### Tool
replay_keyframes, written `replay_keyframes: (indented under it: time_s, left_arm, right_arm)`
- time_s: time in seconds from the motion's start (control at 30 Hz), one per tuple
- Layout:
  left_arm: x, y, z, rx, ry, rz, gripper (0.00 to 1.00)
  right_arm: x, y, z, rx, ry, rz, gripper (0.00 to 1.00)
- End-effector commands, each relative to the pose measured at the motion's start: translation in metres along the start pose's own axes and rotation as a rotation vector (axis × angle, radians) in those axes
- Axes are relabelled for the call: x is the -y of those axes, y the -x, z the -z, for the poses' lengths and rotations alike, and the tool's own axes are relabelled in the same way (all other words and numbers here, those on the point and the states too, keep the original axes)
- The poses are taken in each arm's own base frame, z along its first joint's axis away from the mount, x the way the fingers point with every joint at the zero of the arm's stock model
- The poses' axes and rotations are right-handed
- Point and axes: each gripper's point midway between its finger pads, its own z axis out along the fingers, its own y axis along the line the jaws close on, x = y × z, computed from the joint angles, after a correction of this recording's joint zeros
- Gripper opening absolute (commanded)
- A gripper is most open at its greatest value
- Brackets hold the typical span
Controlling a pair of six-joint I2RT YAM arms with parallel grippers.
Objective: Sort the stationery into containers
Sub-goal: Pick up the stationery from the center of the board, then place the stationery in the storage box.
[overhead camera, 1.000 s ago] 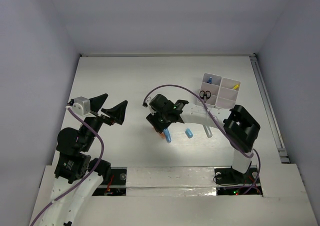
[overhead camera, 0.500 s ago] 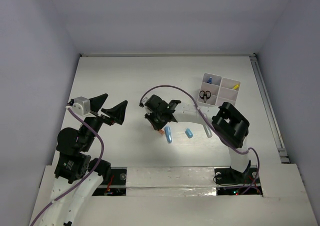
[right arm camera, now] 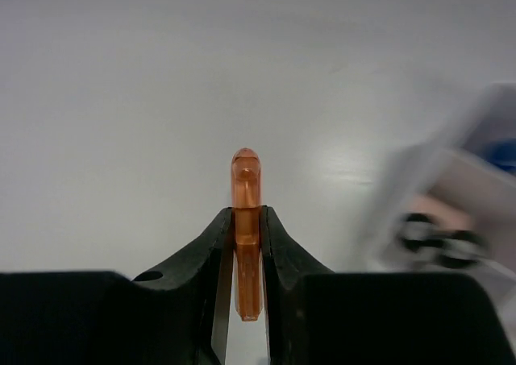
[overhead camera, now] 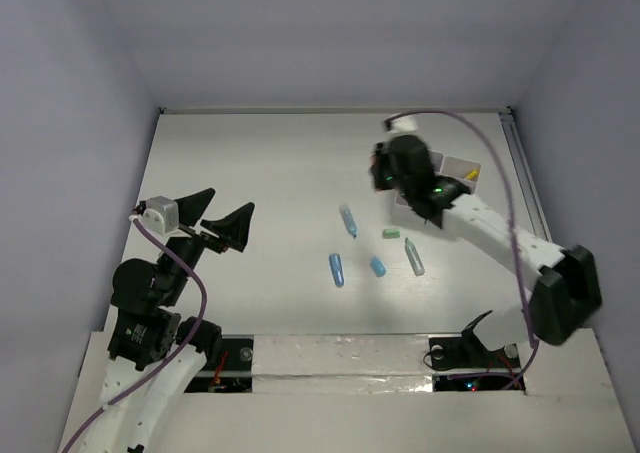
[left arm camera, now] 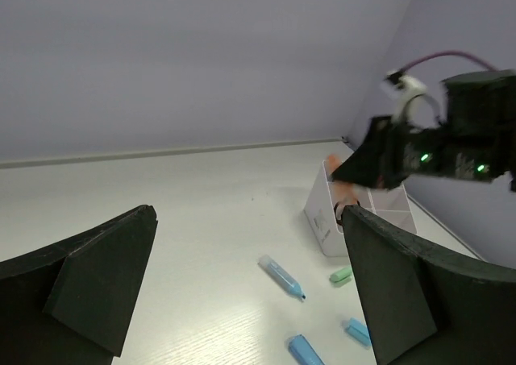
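The orange marker to release hangs outside the container with the yellow item (overhead camera: 458,172). My right gripper should swing to the right in the top view, over that container.
My right gripper (right arm camera: 246,220) is shut on an orange marker (right arm camera: 245,189), which stands upright between the jaws with its rounded cap above them. In the top view this gripper (overhead camera: 388,173) hangs at the left side of the white containers (overhead camera: 462,165), which the arm mostly hides. The right wrist view shows the containers (right arm camera: 451,196) blurred at the right, with black scissors (right arm camera: 439,238) inside. A blue marker (overhead camera: 348,220), mint eraser (overhead camera: 392,233), teal marker (overhead camera: 414,257), blue tube (overhead camera: 336,269) and small blue piece (overhead camera: 378,266) lie on the table. My left gripper (overhead camera: 225,218) is open and holds nothing.
The left wrist view looks between its wide fingers (left arm camera: 89,292) at the blue marker (left arm camera: 282,276), the mint eraser (left arm camera: 341,275) and the container wall (left arm camera: 326,220). A yellow item (overhead camera: 470,175) shows in a far compartment. A rail (overhead camera: 535,213) runs along the table's right edge.
My right gripper closed on the orange marker at mid-table, then swung right and back to the containers. The blue marker and mint eraser are now uncovered. The left arm has not moved.
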Motion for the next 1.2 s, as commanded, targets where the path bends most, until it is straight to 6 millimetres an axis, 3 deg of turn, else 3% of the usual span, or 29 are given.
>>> replay_keyframes:
  time_s: [0.0, 0.03, 0.07, 0.13, 0.27, 0.63, 1.17]
  left_arm:
    - [0.01, 0.025, 0.004, 0.082, -0.037, -0.003, 0.99]
    - [0.01, 0.026, 0.004, 0.085, -0.036, -0.002, 0.99]
    - [0.01, 0.027, 0.005, 0.087, -0.036, -0.004, 0.99]
    - [0.012, 0.026, 0.005, 0.086, -0.045, -0.001, 0.99]
    - [0.014, 0.027, 0.006, 0.087, -0.054, 0.001, 0.99]
    - [0.014, 0.027, 0.007, 0.088, -0.05, 0.002, 0.99]
    - [0.014, 0.022, 0.003, 0.068, -0.054, 0.004, 0.99]
  right_arm:
    - [0.104, 0.053, 0.042, 0.288, -0.266, -0.246, 0.03]
    - [0.138, 0.054, 0.052, 0.329, -0.35, -0.289, 0.03]
    - [0.154, 0.043, 0.057, 0.347, -0.396, -0.312, 0.03]
    - [0.19, 0.048, 0.084, 0.437, -0.51, -0.358, 0.03]
    - [0.23, 0.03, 0.096, 0.474, -0.624, -0.408, 0.03]
    - [0.262, 0.005, 0.077, 0.461, -0.737, -0.458, 0.01]
    - [0.271, -0.014, 0.055, 0.449, -0.775, -0.501, 0.01]
